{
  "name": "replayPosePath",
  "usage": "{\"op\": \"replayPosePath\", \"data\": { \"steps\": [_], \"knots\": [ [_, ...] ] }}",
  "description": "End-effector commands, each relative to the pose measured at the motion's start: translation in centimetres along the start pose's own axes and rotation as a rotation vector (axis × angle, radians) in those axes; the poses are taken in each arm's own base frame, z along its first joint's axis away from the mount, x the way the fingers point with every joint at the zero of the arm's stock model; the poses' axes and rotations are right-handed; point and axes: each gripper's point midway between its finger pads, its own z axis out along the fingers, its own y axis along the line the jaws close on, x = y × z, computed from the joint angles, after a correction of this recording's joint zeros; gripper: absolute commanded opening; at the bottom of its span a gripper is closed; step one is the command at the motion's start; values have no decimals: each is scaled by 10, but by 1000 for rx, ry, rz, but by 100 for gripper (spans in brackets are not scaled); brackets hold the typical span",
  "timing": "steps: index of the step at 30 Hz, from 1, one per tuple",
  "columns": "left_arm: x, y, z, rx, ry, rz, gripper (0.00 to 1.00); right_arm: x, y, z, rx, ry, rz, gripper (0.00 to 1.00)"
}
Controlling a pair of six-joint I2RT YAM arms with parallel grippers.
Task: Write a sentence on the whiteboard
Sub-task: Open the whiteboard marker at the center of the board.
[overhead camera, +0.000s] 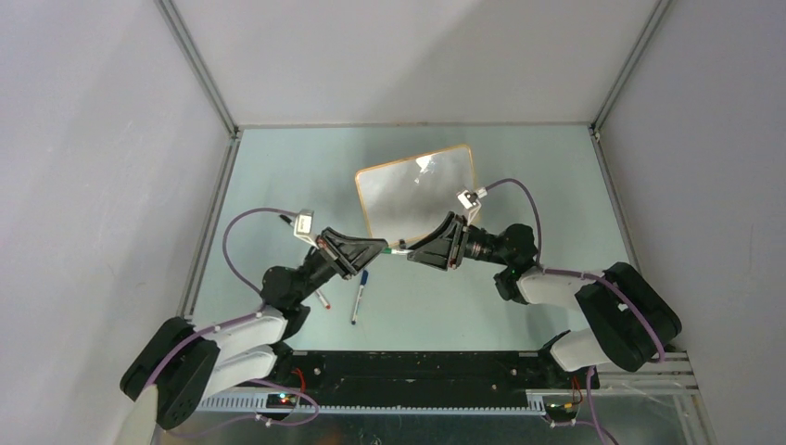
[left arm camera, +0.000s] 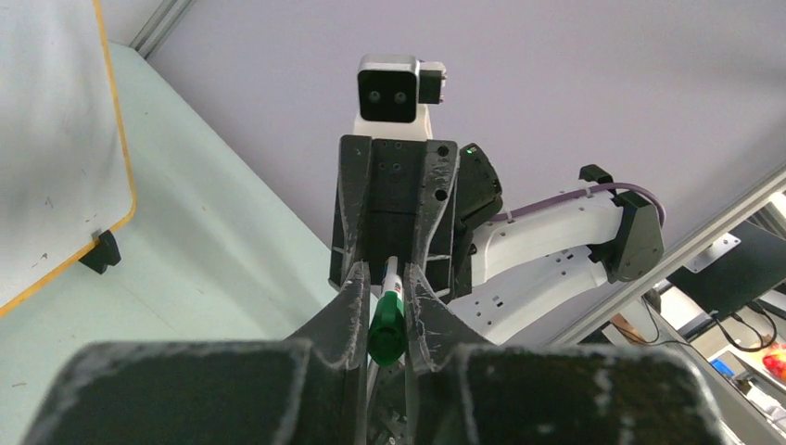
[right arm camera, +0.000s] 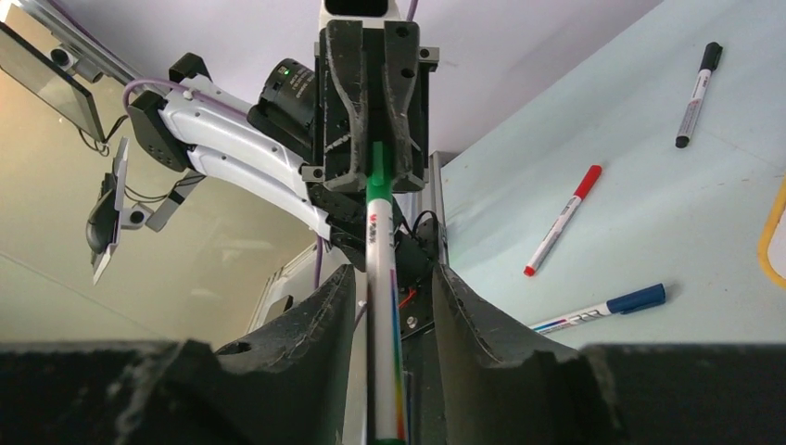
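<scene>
My left gripper draws the green cap (left arm camera: 386, 329) to the left in the top view and lower next to release, since the tabletop by the blue-capped marker lies below.
The whiteboard (overhead camera: 417, 190) leans upright behind the grippers, its orange-tan frame and a black clip foot (left arm camera: 100, 251) showing in the left wrist view. Its face looks plain white with glare; the sentence is out of view. A green marker (overhead camera: 394, 250) hangs level between the two grippers, above the table. My left gripper (left arm camera: 385, 278) is shut on the marker's green cap (left arm camera: 386, 329). My right gripper (right arm camera: 394, 278) stands open around the marker's white barrel (right arm camera: 378, 232), with a gap on each side.
A red-capped marker (right arm camera: 563, 220), a blue-capped marker (right arm camera: 602, 309) and a black-capped marker (right arm camera: 695, 93) lie on the pale green table (overhead camera: 519, 306) to the left of the whiteboard. Grey walls enclose the table on three sides.
</scene>
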Motion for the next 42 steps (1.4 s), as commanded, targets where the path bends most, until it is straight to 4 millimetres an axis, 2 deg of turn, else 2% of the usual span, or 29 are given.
{"op": "replayPosePath", "data": {
  "steps": [1, 10, 24, 29, 31, 32, 33, 37, 42],
  "knots": [
    [-1, 4, 3, -9, 1, 24, 0, -8, 11, 7, -46, 1, -58, 40],
    [2, 8, 6, -8, 10, 2, 0, -6, 13, 9, -47, 4, -71, 39],
    [2, 3, 10, 41, 10, -30, 0, -4, 11, 11, -44, 9, -74, 37],
    [4, 3, 10, 45, 16, -28, 0, -5, 12, 11, -42, 3, -74, 22],
    [4, 3, 10, 44, 17, -26, 0, -6, 11, 11, -39, 0, -71, 12],
    [5, 3, 10, 42, 17, -27, 0, -7, 12, 11, -39, -3, -72, 2],
    [5, 3, 10, 43, 18, -26, 0, -7, 11, 11, -34, -4, -70, 0],
    [3, 1, 8, 45, 7, -6, 0, -9, 4, 6, -1, 3, -75, 0],
    [1, 9, 3, -16, -3, 25, 0, -11, -1, 0, 4, 13, -69, 0]
  ]
}}
